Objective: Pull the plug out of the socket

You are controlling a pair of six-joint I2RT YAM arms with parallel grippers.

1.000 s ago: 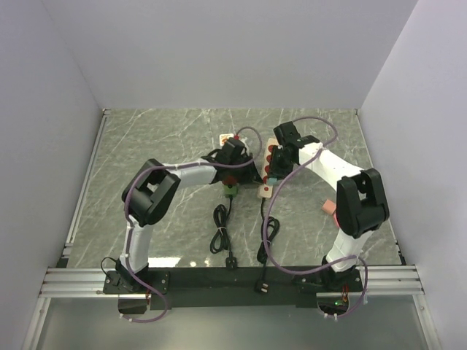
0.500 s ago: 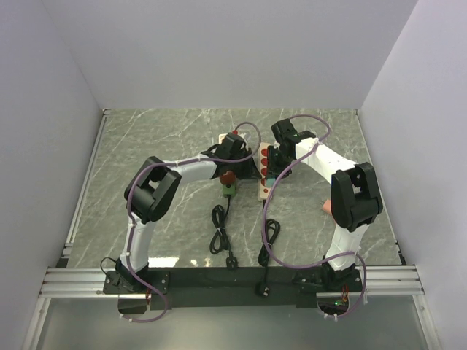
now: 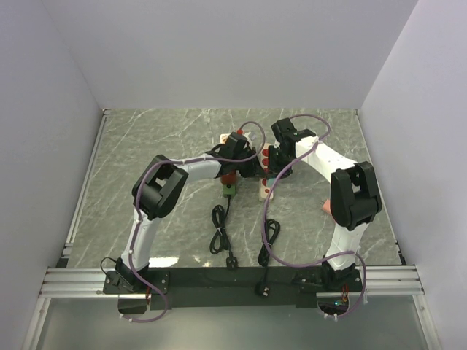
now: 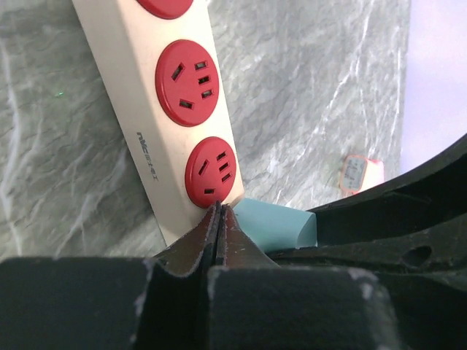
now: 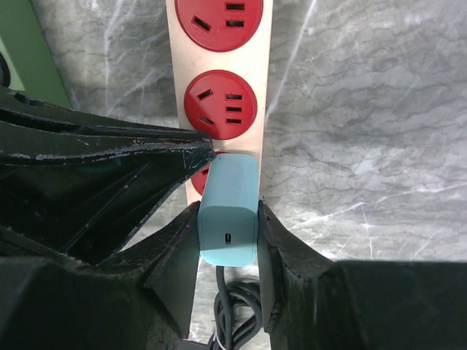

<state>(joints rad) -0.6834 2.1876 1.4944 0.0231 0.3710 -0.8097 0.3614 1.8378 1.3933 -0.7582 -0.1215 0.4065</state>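
The robot's right gripper will next pull the plug up and across, then go down and let go of it on bare tabletop, which is to the gripper's right in the top view.
The plug (image 5: 228,211) is a light-blue block standing in a red socket of the white power strip (image 5: 264,73). My right gripper (image 5: 228,226) is shut on it, one finger on each side. The left gripper (image 4: 219,211) is shut, its tips resting on the strip's end (image 4: 139,138) right beside the plug (image 4: 273,226). In the top view both grippers, left (image 3: 246,168) and right (image 3: 274,162), meet over the strip (image 3: 264,191), and the plug's light-blue edge shows between them.
A second strip (image 3: 226,138) with a green piece (image 3: 230,189) lies just left of the first. Black cables (image 3: 219,237) coil toward the near edge, another (image 3: 268,237) beside them. A small pink object (image 3: 328,206) sits at the right. Walls enclose the table.
The left gripper has stayed at the plug's strip. The right gripper has shifted slightly left, still closed on the plug.
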